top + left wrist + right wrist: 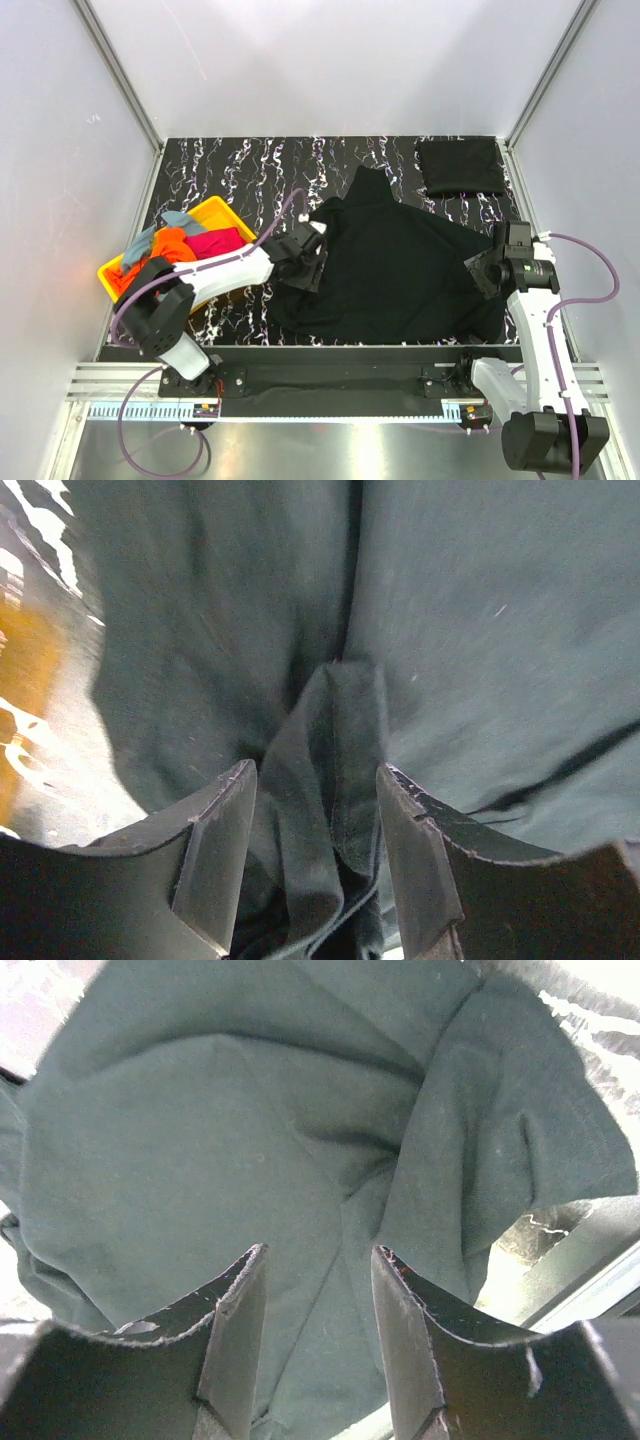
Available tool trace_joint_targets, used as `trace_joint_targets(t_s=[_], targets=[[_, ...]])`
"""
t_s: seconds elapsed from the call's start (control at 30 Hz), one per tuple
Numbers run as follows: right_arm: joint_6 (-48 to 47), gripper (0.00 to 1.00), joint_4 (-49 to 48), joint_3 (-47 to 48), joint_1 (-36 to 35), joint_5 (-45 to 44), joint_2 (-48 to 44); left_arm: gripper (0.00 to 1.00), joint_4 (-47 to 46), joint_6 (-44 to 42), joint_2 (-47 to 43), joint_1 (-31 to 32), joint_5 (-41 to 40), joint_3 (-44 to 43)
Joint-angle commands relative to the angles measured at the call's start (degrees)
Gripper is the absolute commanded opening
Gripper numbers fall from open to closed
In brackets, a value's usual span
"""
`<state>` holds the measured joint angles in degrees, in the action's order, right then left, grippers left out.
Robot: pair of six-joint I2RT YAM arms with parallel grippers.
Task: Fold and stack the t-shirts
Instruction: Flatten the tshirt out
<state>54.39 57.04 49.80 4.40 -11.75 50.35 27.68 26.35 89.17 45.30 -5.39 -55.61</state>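
Observation:
The cloth already stands between the fingers of my left gripper, so next they will close onto the shirt's raised fold [319,264] [326,792], low over the shirt's edge nearest the yellow bin.
A black t-shirt [400,270] lies spread and rumpled on the marbled table. My left gripper [308,262] is at its left edge. In the left wrist view the shirt [480,630] fills most of the frame, with bare table at the left. The left gripper [316,776] is open, with a raised fold of the shirt [330,780] standing between the jaws. My right gripper [482,272] is over the shirt's right edge. In the right wrist view the right gripper [320,1256] is open, with the shirt [200,1140] lying beneath. A folded black t-shirt [460,165] lies at the back right.
A yellow bin [215,212] with orange, pink and grey garments [180,243] stands at the left, next to the left arm. The table's metal front rail [340,352] runs just below the shirt's hem. White walls enclose the table.

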Motion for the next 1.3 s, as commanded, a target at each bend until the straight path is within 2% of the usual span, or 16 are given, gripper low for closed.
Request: trace_joint_targets(t_s=[0.0,0.13,0.23,0.27,0.33,0.4,0.47,0.5,0.63,0.8,0.87,0.9,0.97,1.0,1.13,1.27], targets=[[1.2,0.52,-3.1,-1.6,0.2,2.0,-0.3,0.57,0.9,-1.5,1.5,1.2,-2.1,-2.7],[1.3,0.51,-5.5,-4.0,0.2,3.7,0.1,0.59,-0.2,-3.1,4.6,1.6,-1.9,-4.1],[2.9,0.52,-5.9,-5.2,0.2,3.1,1.7,0.51,0.1,-3.6,5.5,1.6,-1.9,-4.9],[3.9,0.52,-5.4,-5.3,0.2,3.0,2.3,0.43,0.5,-3.5,5.1,1.6,-2.3,-5.0],[4.9,0.52,-5.4,-5.8,0.2,3.0,4.6,0.35,1.1,-3.6,2.7,1.6,-2.8,-4.7],[6.9,0.52,-7.3,-6.6,0.2,3.6,8.0,0.16,2.7,-3.5,-0.5,1.5,-5.4,-3.8],[7.0,0.52,-9.4,-7.5,0.2,4.7,10.6,0.12,3.4,-3.5,-2.4,1.5,-6.4,-3.0],[6.8,0.52,-10.4,-8.2,0.2,5.6,12.0,0.01,3.8,-3.1,-4.2,1.4,-7.0,-2.5],[5.5,0.48,-14.6,-9.4,0.2,7.1,17.1,0.0,4.7,-1.5,-7.5,0.7,-8.7,-0.3],[4.2,0.44,-15.4,-9.4,0.8,1.5,20.4,0.0,4.7,-0.2,-9.2,-3.2,-11.0,-1.0],[4.3,0.33,-15.3,-9.3,1.0,1.4,22.0,0.0,4.7,0.5,-9.2,-4.7,-10.9,-1.8],[4.6,0.18,-15.4,-9.3,1.0,1.4,23.3,0.0,4.7,0.9,-9.5,-6.2,-10.8,-2.0],[5.2,0.03,-15.6,-8.9,1.0,1.4,24.5,0.0,4.7,2.0,-9.7,-7.9,-10.5,-3.0],[5.1,0.0,-15.6,-8.2,1.0,0.9,25.5,0.01,4.6,2.3,-9.7,-8.4,-10.8,-3.7],[3.1,0.0,-15.6,-3.2,1.9,-4.1,25.1,0.02,1.1,1.4,-9.4,-10.6,-8.3,-6.3],[-4.4,0.0,-15.4,6.7,2.6,-7.5,24.4,0.0,-2.0,1.6,-6.2,-16.0,-4.5,-12.6]])
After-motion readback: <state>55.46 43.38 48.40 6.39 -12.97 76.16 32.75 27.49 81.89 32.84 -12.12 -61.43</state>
